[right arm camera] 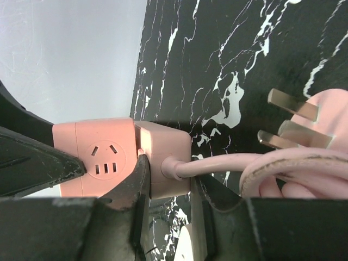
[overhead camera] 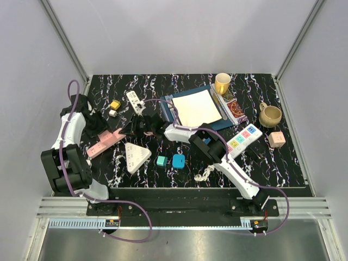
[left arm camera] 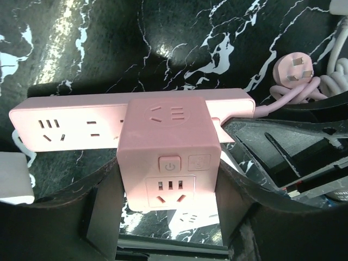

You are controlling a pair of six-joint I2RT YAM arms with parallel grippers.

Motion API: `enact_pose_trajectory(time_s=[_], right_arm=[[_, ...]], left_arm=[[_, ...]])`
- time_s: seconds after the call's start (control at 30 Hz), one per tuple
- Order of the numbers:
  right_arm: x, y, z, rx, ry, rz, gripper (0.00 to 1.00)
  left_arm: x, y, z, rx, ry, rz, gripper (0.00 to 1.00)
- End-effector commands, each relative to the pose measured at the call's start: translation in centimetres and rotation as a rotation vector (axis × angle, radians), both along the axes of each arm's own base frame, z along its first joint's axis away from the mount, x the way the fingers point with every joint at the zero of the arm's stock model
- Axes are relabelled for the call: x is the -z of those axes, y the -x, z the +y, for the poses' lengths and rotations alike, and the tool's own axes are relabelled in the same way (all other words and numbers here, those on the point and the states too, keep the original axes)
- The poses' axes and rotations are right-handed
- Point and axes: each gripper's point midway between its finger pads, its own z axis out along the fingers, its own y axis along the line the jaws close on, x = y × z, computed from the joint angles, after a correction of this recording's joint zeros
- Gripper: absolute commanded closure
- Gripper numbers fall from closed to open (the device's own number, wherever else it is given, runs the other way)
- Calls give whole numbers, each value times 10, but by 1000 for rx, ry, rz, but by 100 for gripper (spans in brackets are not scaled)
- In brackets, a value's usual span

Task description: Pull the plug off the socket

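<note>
My left gripper should next lift the cube it is holding free and move it left in the top view to the bare tabletop past the power strip. Then it should go down and let go of the cube.
A pink cube adapter [left arm camera: 168,147] sits plugged on a pink power strip [left arm camera: 70,128] lying on the black marble table. My left gripper [left arm camera: 169,190] is shut on the cube, one finger on each side of it. My right gripper [right arm camera: 168,174] is shut on the strip's cable end [right arm camera: 163,157], right beside the cube [right arm camera: 95,157]. The strip's pink cable ends in a loose three-pin plug [right arm camera: 304,125], also visible in the left wrist view [left arm camera: 293,70]. In the top view both grippers meet over the strip [overhead camera: 103,144]: left gripper [overhead camera: 111,130], right gripper [overhead camera: 136,128].
A white triangular socket [overhead camera: 137,156], a teal cube, a blue cube [overhead camera: 161,161] [overhead camera: 178,160] and a white cord [overhead camera: 204,174] lie in front. A white strip [overhead camera: 135,101], notebook [overhead camera: 196,107], yellow mug [overhead camera: 222,83], tan cup [overhead camera: 270,115] and coloured strip [overhead camera: 244,138] lie behind and to the right.
</note>
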Motion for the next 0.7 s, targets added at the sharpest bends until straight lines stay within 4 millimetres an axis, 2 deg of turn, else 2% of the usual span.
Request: enact_pose_trajectory(time_s=[0.0,0.13,0.17,0.23,0.3,0.37,0.4,0.5,0.57,0.67], right_arm=[[84,14,-29,19,271,30,100],[83,14,-29,14,271,25,100],[84,14,-29,15,273,26,100],[86,14,-29,16,277,28,100],[86,15,-28,13,275,35,100],[88,16,-28,8,276,43,100],[88,16,-29,8,278,40,100],[85,15,-29,8,281,30,100],[83,14,-28,9,279,24,100],[81,15,-27,2,274,25,100]], left_arm=[[-29,-3,-6,26,-100,-68,100],[-33,-9,-25,94,-60,-65,100],[-39,-15,-29,117,-34,-89,100],[-55,-22,-47,152,177,-152,100],[-68,-26,-43,117,291,-205,100],[-68,-22,-28,85,180,-195,100],[-60,-16,-11,45,66,-153,100],[-43,-6,-10,67,-13,-91,100],[-33,-6,-13,77,-3,-63,100],[-36,-7,-12,78,-19,-71,100]])
